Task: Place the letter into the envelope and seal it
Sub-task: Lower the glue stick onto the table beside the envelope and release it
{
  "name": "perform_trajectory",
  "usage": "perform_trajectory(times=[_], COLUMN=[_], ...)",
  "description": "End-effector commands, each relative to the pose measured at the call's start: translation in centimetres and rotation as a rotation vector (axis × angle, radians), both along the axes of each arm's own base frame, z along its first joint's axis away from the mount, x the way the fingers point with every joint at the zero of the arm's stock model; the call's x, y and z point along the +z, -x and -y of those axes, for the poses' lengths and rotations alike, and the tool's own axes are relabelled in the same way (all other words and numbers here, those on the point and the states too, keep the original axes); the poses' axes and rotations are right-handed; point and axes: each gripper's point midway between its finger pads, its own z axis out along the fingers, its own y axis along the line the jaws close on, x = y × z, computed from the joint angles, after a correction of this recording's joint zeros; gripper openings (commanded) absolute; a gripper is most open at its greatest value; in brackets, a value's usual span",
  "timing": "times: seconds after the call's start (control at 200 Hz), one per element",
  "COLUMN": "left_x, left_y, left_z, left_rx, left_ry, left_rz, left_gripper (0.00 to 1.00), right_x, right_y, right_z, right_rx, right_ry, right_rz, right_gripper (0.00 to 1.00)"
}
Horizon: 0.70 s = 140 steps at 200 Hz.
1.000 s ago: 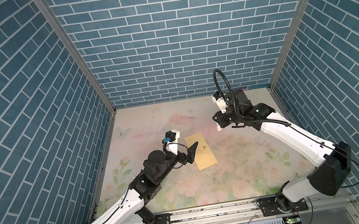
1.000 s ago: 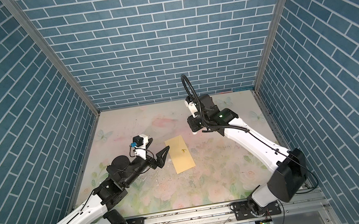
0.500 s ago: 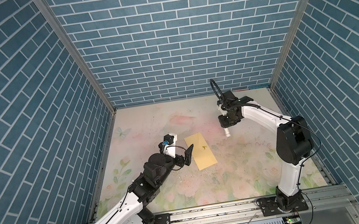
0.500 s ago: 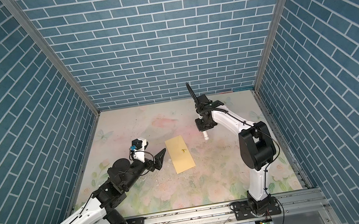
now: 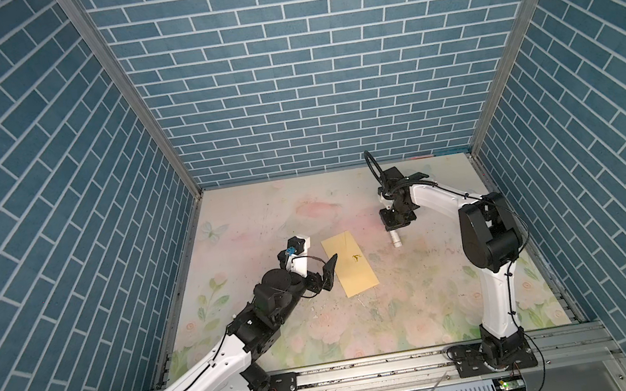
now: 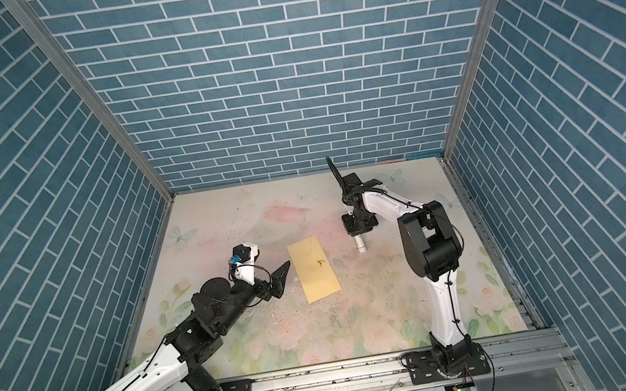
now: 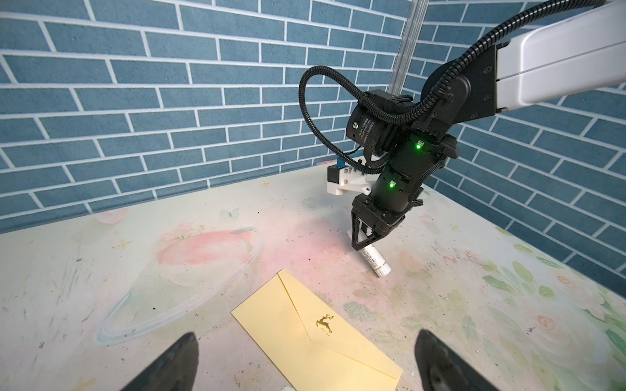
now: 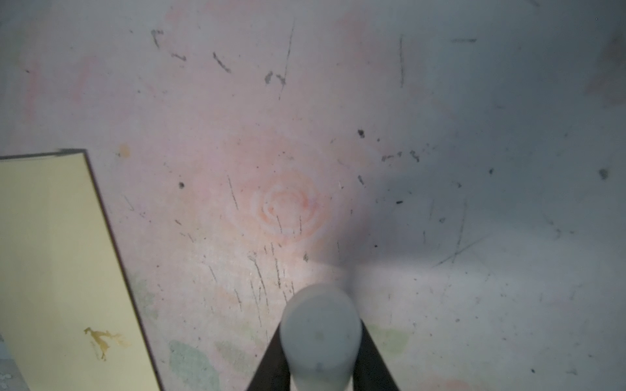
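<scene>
The bare tabletop beside the envelope is just below the robot's right gripper, so that gripper will next go down a little and let go of the white cylindrical stick (image 5: pixel 395 239).
The envelope (image 5: pixel 348 262) (image 6: pixel 313 268) is plain yellow and lies flat mid-table, its flap folded down with a small gold deer on it (image 7: pixel 324 323). The letter shows in no view. My left gripper (image 5: pixel 329 272) (image 6: pixel 279 279) (image 7: pixel 306 335) hovers open at the envelope's left edge, holding nothing. My right gripper (image 5: pixel 392 231) (image 6: pixel 357 236) (image 7: pixel 364 242) is shut on a white cylindrical stick (image 5: pixel 395 239) (image 7: pixel 376 262) (image 8: pixel 320 331). The stick points down at the table just right of the envelope (image 8: pixel 57 270). I cannot tell whether its tip touches the table.
The floral table mat (image 5: pixel 404 309) is scuffed and dotted with dark specks. Blue brick walls close off the left, back and right. A metal rail (image 5: pixel 371 368) carrying both arm bases runs along the front edge.
My right arm has folded back at the elbow. Its gripper has come down and nearer with the stick, to beside the envelope. The left gripper has barely shifted.
</scene>
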Motion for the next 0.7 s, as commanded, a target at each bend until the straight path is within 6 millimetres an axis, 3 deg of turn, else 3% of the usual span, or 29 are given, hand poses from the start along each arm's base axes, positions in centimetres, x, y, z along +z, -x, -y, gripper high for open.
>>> perform_trajectory(times=[0.0, 0.695], left_x=[-0.2, -0.4], left_y=[-0.2, -0.2], left_z=[-0.1, -0.1], left_rx=[0.006, 0.007], left_ry=[-0.004, -0.008], left_rz=[0.017, 0.015], left_gripper=[1.00, 1.00], right_x=[-0.2, -3.3], right_y=[-0.7, -0.9], right_z=[0.0, 1.1], right_rx=[-0.035, -0.109], right_ry=[-0.007, 0.022], right_rz=[-0.015, -0.074], right_gripper=[0.00, 0.00])
